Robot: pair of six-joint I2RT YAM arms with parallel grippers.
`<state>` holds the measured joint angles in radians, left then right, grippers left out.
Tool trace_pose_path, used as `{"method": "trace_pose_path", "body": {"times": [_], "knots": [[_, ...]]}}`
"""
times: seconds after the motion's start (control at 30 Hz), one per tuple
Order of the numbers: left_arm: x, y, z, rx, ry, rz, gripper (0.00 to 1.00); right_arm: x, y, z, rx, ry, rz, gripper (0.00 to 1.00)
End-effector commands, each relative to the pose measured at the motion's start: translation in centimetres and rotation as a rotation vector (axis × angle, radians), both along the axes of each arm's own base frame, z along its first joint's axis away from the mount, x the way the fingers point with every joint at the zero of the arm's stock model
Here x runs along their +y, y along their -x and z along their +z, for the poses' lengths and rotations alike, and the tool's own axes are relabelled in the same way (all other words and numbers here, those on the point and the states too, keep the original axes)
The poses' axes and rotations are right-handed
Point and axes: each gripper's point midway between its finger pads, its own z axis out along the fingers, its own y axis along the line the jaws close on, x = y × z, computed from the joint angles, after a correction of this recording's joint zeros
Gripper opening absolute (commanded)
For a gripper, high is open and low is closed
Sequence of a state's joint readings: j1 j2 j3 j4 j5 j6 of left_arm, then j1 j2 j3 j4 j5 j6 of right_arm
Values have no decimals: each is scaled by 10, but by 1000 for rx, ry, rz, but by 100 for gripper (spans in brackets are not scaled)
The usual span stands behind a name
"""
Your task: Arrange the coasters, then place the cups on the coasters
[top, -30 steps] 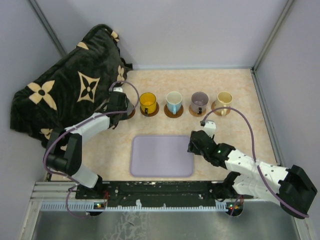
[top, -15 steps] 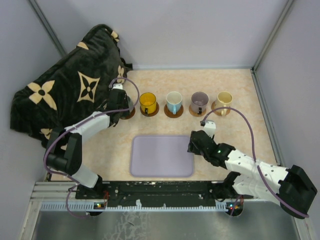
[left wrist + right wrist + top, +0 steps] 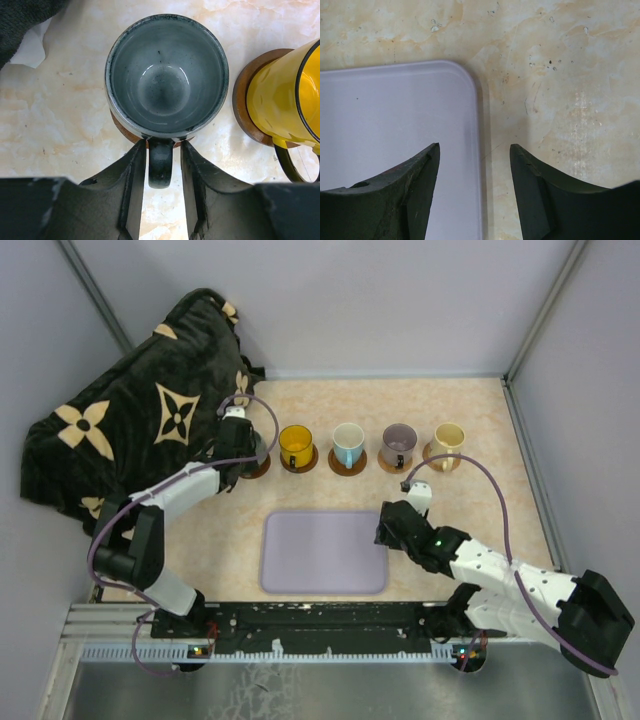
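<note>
The grey-green cup (image 3: 166,75) already stands on its coaster, so the left gripper should next draw back along the cup's handle toward the handle's outer end and release the cup there.
Five cups stand in a row at the back, each on a brown coaster. The grey-green cup (image 3: 166,75) is leftmost on its coaster (image 3: 125,131), with its handle (image 3: 161,172) between the jaws of my left gripper (image 3: 162,143). Those jaws are open, a thin gap showing on either side of the handle. To its right stand the yellow cup (image 3: 296,445), the blue cup (image 3: 348,443), the purple-grey cup (image 3: 399,443) and the beige cup (image 3: 449,439). My right gripper (image 3: 475,146) hangs open and empty over the right edge of the lavender tray (image 3: 395,115).
A dark blanket with beige flowers (image 3: 130,430) is heaped at the back left, close to the grey-green cup. The lavender tray (image 3: 325,550) lies at the table's middle front. The yellow cup (image 3: 280,100) on its coaster (image 3: 242,95) stands just right of my left fingers.
My left jaws have closed in on the grey-green cup's handle, and the left wrist has shifted slightly toward the back. The right arm has not moved.
</note>
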<state>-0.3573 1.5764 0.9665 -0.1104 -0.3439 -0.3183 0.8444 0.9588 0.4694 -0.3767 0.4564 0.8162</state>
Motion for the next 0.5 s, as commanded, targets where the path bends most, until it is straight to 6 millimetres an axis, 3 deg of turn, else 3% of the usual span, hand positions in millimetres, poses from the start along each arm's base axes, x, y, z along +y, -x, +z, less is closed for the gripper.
{"method": "trace_pose_path", "body": {"times": [0.0,0.47], "knots": [[5,1,13,-30,8,28,40,10,-8,11,-37,-45,-7,59],[16,22,-3,20,-10,57,37,9,-7,10,-33,-47,-11,59]]}}
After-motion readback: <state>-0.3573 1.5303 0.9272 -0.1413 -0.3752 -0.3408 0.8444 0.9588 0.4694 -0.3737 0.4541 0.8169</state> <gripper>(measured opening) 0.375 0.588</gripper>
